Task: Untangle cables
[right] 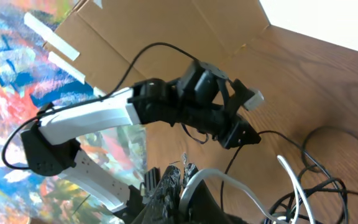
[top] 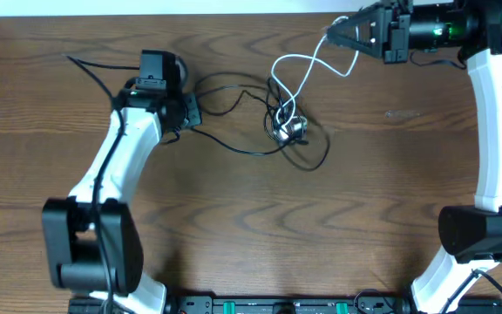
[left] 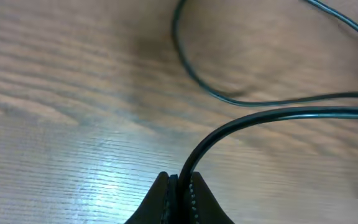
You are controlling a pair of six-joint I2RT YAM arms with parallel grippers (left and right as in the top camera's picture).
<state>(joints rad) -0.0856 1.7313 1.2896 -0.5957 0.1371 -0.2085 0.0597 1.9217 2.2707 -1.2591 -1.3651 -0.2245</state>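
Observation:
The white cable's cord loops down into the black cable. My right gripper needs to pull up toward the table's far edge, away from the tangle [top: 288, 128], before it releases the white cable.
A thin black cable [top: 234, 92] and a shorter white cable [top: 296, 63] lie on the wooden table, knotted together at a small tangle [top: 288, 128] near the middle. My left gripper [top: 192, 112] is shut on the black cable [left: 241, 124] at its left end, low over the table. My right gripper [top: 331, 35] is shut on the white cable [right: 225, 180] at the far right, and the white cord loops down from it to the tangle. The left arm [right: 166, 106] shows in the right wrist view.
The table's far edge [top: 190, 15] runs along the top. A cardboard sheet [right: 185, 25] and a colourful surface [right: 17, 93] stand beyond the table in the right wrist view. The arm bases [top: 94, 253] sit at the near edge.

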